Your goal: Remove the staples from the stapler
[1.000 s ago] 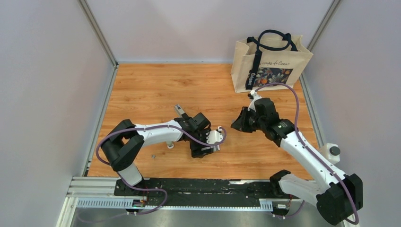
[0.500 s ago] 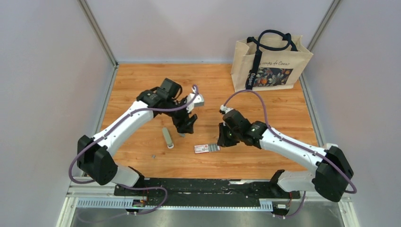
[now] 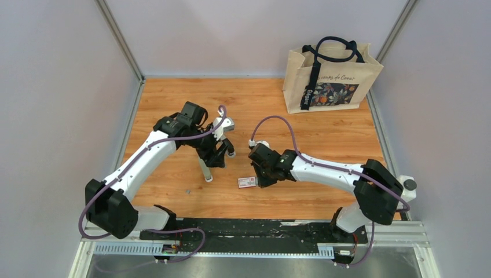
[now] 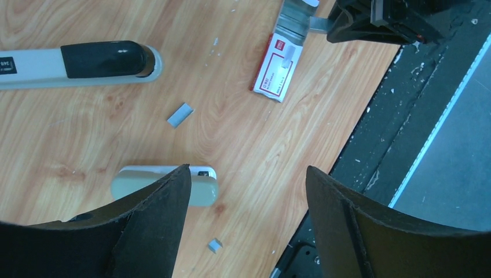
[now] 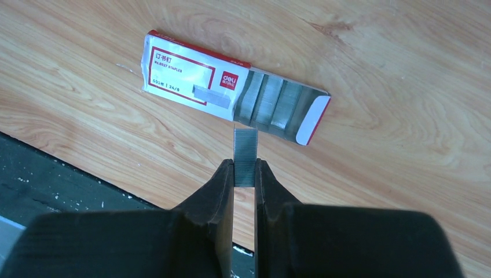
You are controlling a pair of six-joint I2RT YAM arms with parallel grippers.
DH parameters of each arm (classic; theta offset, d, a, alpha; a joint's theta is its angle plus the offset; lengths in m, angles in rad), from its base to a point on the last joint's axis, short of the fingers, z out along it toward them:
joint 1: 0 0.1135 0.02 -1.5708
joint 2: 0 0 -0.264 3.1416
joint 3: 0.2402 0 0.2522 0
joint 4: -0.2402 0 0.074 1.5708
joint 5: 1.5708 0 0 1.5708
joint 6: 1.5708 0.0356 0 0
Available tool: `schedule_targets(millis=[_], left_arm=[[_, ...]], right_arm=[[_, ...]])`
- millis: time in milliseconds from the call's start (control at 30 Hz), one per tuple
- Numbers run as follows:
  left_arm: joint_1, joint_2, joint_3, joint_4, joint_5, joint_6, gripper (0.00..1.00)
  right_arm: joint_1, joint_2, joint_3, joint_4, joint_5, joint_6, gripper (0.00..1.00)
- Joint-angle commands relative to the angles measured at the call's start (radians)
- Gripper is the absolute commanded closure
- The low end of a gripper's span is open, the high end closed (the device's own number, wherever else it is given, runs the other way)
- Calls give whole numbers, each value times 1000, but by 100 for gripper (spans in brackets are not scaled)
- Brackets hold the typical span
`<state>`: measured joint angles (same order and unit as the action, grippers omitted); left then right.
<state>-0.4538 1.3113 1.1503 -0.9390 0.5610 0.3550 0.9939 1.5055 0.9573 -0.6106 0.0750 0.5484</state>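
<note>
The box's open end (image 5: 265,107) is filled with more strips and is just past the tip of the strip in my right gripper, so my right gripper should move down over that end next and release.
The stapler (image 4: 87,61), a black top on a light-grey body, lies flat at the upper left of the left wrist view. My left gripper (image 4: 249,174) hovers open above the wood beside it and holds nothing; from above, this gripper (image 3: 222,153) covers the stapler. My right gripper (image 5: 245,169) is shut on a short silvery strip of staples (image 5: 245,152), just off the open end of the red-and-white box (image 5: 191,78). Seen from above, it (image 3: 262,172) hangs right by the box (image 3: 247,182). Two loose staple bits (image 4: 180,114) (image 4: 214,245) lie on the wood.
A pale grey bar (image 3: 204,169) lies left of the box, partly behind my left finger (image 4: 156,220). More staple strips (image 5: 272,107) fill the box's open end. A printed tote bag (image 3: 333,75) stands at the back right. The black base rail (image 3: 249,229) runs along the near edge.
The left arm rose from low over the table's middle and moved a little to the left. The right gripper came down and left to the box, still shut.
</note>
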Motion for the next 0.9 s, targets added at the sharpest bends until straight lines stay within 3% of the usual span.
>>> schedule_targets(millis=[0, 367, 867], left_arm=[[0, -11, -21, 14, -32, -18, 21], [0, 5, -14, 11, -3, -19, 22], [0, -12, -35, 22, 5, -13, 23]], right_arm=[[8, 44, 57, 2, 32, -10, 100], [8, 151, 106, -2, 23, 8, 100], [5, 168, 113, -11, 29, 19, 100]])
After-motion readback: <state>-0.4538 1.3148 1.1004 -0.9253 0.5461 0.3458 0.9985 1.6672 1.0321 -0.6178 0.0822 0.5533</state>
